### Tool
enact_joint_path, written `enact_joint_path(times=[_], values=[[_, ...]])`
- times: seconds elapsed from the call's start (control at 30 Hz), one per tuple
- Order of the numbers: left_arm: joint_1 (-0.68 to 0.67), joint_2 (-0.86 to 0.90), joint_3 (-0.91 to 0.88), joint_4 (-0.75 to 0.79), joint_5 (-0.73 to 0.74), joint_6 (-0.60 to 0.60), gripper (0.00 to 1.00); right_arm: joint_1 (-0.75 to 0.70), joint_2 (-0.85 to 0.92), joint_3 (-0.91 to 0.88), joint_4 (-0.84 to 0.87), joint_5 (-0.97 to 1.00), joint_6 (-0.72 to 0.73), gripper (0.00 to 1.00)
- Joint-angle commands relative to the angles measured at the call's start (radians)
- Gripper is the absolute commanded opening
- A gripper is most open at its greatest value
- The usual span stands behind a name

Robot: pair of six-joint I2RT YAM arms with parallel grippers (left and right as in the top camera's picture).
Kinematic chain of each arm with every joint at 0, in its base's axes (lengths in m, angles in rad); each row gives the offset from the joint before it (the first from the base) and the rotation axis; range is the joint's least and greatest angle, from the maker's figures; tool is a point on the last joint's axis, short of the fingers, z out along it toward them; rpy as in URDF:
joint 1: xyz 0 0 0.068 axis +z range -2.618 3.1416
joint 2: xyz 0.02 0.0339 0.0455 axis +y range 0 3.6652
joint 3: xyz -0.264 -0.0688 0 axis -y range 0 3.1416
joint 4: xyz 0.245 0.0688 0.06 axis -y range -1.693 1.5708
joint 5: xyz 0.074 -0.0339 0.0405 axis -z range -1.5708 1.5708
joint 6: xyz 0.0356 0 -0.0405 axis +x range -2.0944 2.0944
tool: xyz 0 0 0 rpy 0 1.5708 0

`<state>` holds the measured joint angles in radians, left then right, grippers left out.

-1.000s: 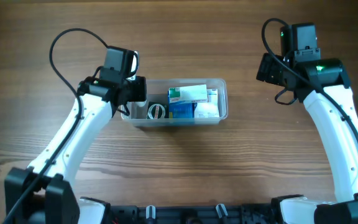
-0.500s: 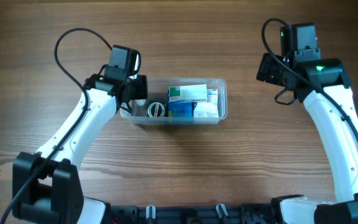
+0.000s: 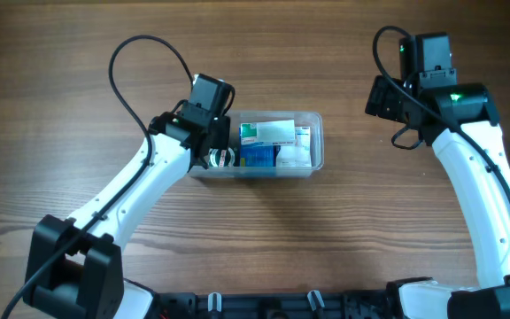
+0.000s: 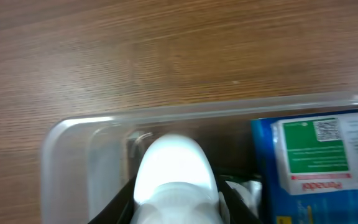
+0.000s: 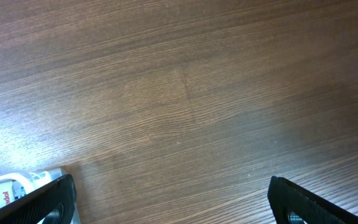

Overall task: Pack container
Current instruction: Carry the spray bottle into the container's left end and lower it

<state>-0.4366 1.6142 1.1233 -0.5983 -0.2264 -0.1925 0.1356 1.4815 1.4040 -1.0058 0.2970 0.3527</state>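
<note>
The space between the container's end and the blue box is below my left gripper, so my left gripper will lower the bottle there next and let it go.
The clear plastic container (image 3: pixel 319 142) stands mid-table, holding small boxes: a green-and-white one (image 3: pixel 268 133), a blue one (image 3: pixel 257 157) and a white one (image 3: pixel 295 157). My left gripper (image 3: pixel 212 142) hovers over the container's left end, shut on a small white rounded bottle (image 4: pixel 169 165). In the left wrist view the bottle sits between the fingers (image 4: pixel 176 208), above the container's rim (image 4: pixel 166 115), next to the blue box (image 4: pixel 316 155). My right gripper (image 3: pixel 388 97) is open and empty (image 5: pixel 169 193) over bare table, right of the container.
A small roll-like ring (image 3: pixel 224 157) lies in the container's left part beside the boxes. The container's right end with a white box shows at the lower left of the right wrist view (image 5: pixel 17 183). Wood table (image 3: pixel 370 230) surrounds everything.
My left gripper has swung right, from beside the container's left end to above its left part, carrying the white bottle. The right arm has not moved.
</note>
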Motion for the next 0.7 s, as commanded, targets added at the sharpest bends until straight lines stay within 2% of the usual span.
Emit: enact_joint_path(times=[0.0, 0.37, 0.67], values=[[0.003, 0.006, 0.003, -0.003, -0.071, 0.005, 0.04, 0.000, -0.004, 0.001, 0.003, 0.017, -0.012, 1.00], [0.008, 0.013, 0.003, 0.004, -0.055, 0.000, 0.04, 0.000, -0.004, 0.001, 0.003, 0.017, -0.012, 1.00], [0.015, 0.109, 0.003, 0.037, -0.051, -0.007, 0.04, 0.000, -0.004, 0.001, 0.003, 0.017, -0.012, 1.00]])
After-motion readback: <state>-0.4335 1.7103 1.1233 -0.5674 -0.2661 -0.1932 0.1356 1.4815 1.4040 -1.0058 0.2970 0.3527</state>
